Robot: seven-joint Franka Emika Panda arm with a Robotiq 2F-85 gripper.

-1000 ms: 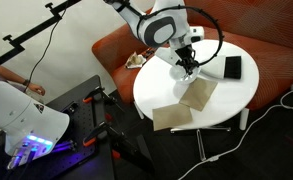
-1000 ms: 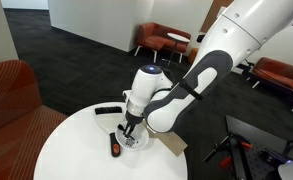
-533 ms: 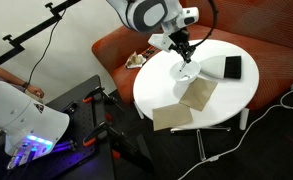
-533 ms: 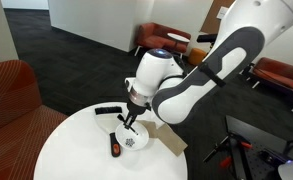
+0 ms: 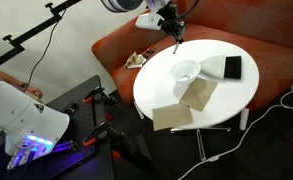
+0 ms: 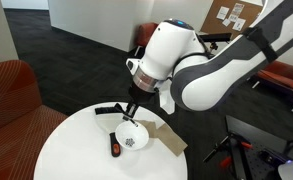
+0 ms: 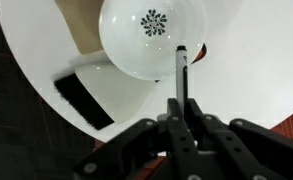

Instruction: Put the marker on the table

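Observation:
The marker goes outward past the bowl in my gripper next, then comes down onto that empty white part (image 5: 199, 51) (image 7: 229, 98) of the table.
My gripper (image 7: 183, 108) is shut on the marker (image 7: 182, 70), a thin dark stick that points down from between the fingers. I hold it in the air above the small white bowl (image 7: 151, 35), clear of its rim. In both exterior views the gripper (image 5: 174, 28) (image 6: 136, 100) hangs well above the round white table (image 5: 236, 95) (image 6: 71, 150), with the marker (image 5: 176, 42) (image 6: 129, 113) dangling over the bowl (image 5: 186, 70) (image 6: 131, 137). The bowl looks empty.
A white hand brush with black bristles lies near the bowl. Two brown paper sheets (image 5: 198, 94) (image 5: 171, 117) lie toward one table edge. A small red and black object (image 6: 114, 148) lies beside the bowl. An orange sofa (image 5: 276, 40) stands behind the table.
My gripper has risen from inside the bowl to well above it, carrying the marker up with it. The bowl and brush have stayed in place.

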